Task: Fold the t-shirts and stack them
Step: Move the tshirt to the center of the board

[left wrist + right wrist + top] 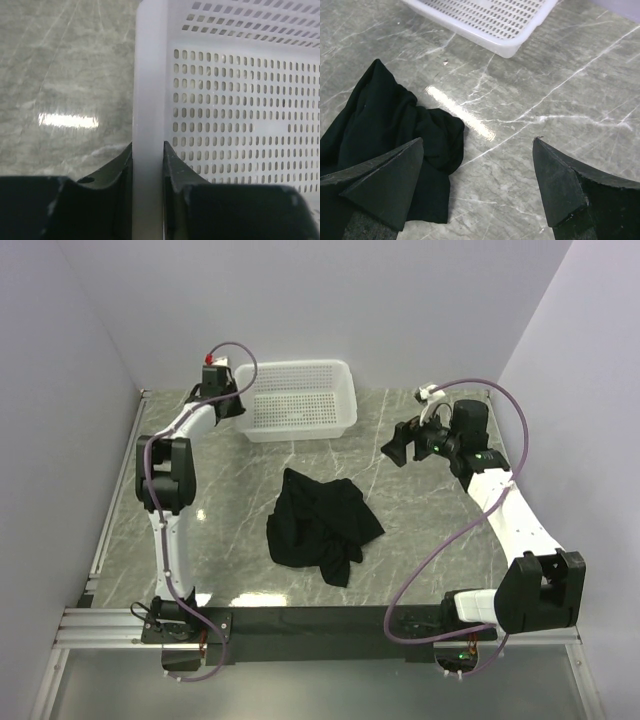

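Next I need to swing the basket (300,400) toward a bare far table corner (165,406) and release the basket's rim, as that corner lies left of my left gripper in the top view.
A black t-shirt (320,525) lies crumpled in a heap on the marble table, below the basket; no logo shows. It also shows at the left of the right wrist view (385,130). My left gripper (226,400) is shut on the left rim of the white mesh basket (300,400); in the left wrist view the rim (148,100) runs between the two fingers (175,165). My right gripper (402,448) is open and empty, held above the table to the right of the shirt, its fingers (390,175) wide apart.
The basket (490,20) stands at the back middle of the table and holds nothing that I can see. Grey walls close in the left, back and right. A metal rail runs along the near edge.
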